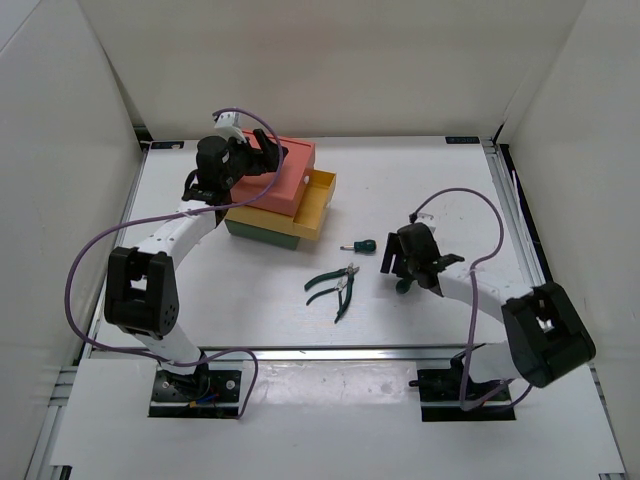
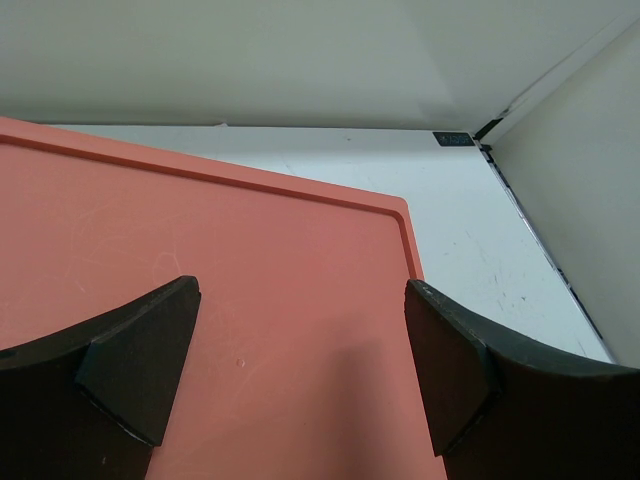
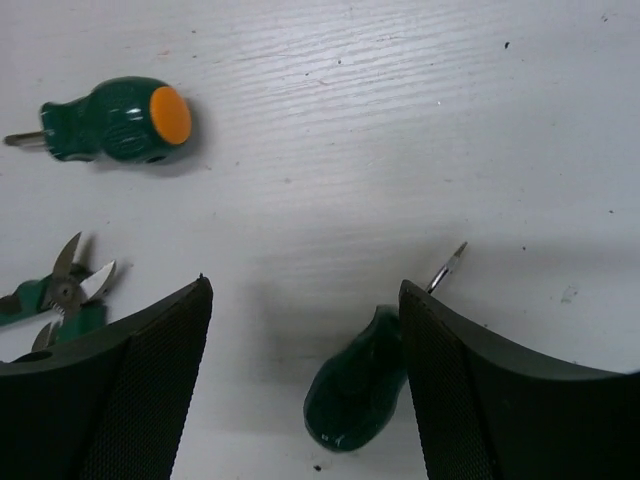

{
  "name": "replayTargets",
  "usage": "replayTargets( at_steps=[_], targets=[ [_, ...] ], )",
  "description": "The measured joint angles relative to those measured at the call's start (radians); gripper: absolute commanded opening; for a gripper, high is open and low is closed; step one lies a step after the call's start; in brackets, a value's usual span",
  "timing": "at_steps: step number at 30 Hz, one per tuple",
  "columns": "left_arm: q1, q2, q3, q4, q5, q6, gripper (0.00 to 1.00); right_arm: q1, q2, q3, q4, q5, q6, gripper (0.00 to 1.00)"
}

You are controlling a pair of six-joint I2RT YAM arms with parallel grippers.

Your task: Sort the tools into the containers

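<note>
The screwdriver's green handle [image 1: 404, 286] [image 3: 350, 398] lies partly under one finger. I need to move my right gripper to the right in the wrist view, then down around the handle and close it.
The three stacked containers stand at the back left: salmon-red [image 1: 285, 180] on top, yellow drawer [image 1: 316, 205] pulled out to the right, dark green [image 1: 250, 230] at the bottom. My left gripper [image 1: 250, 155] is open and empty just above the salmon-red top [image 2: 260, 260]. My right gripper [image 1: 402, 272] is open, low over the table, with a green screwdriver [image 3: 358, 385] lying between its fingers, against the right one. A second screwdriver [image 3: 115, 120] [image 1: 360, 246] and two pliers [image 1: 335, 285] lie to its left. No wrench is in view.
White walls enclose the table on the left, back and right. A metal rail [image 1: 515, 215] runs along the table's right edge. Purple cables loop from both arms. The pliers' tips [image 3: 70, 285] lie close to my right gripper's left finger.
</note>
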Motion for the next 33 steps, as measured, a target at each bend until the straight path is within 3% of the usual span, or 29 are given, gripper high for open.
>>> replayTargets(
  at_steps=[8, 21, 24, 27, 28, 30, 31, 33],
  targets=[
    [0.001, -0.008, -0.008, -0.001, 0.005, 0.000, 0.95, 0.053, -0.182, -0.035, -0.009, 0.101, -0.006, 0.79],
    [0.001, -0.012, -0.011, -0.001, 0.006, -0.001, 0.96, 0.059, -0.052, -0.032, -0.109, 0.130, 0.101, 0.78],
    [0.001, -0.017, -0.013, -0.005, 0.006, 0.000, 0.96, 0.059, -0.013, -0.032, -0.099, 0.131, 0.116, 0.73],
    [0.001, -0.021, -0.015, -0.009, 0.006, 0.000, 0.96, 0.059, -0.008, -0.034, -0.078, 0.126, 0.124, 0.54],
    [0.001, -0.021, -0.016, -0.010, 0.006, 0.000, 0.96, 0.058, -0.006, -0.035, -0.072, 0.124, 0.126, 0.40],
    [0.001, -0.023, -0.016, -0.011, 0.006, 0.000, 0.96, 0.057, -0.003, -0.037, -0.063, 0.114, 0.130, 0.26],
    [0.001, -0.023, -0.016, -0.011, 0.006, 0.000, 0.96, 0.057, -0.002, -0.037, -0.061, 0.109, 0.131, 0.14],
    [0.001, -0.024, -0.016, -0.012, 0.006, 0.000, 0.96, 0.057, -0.001, -0.034, -0.060, 0.098, 0.134, 0.05]
  ],
)
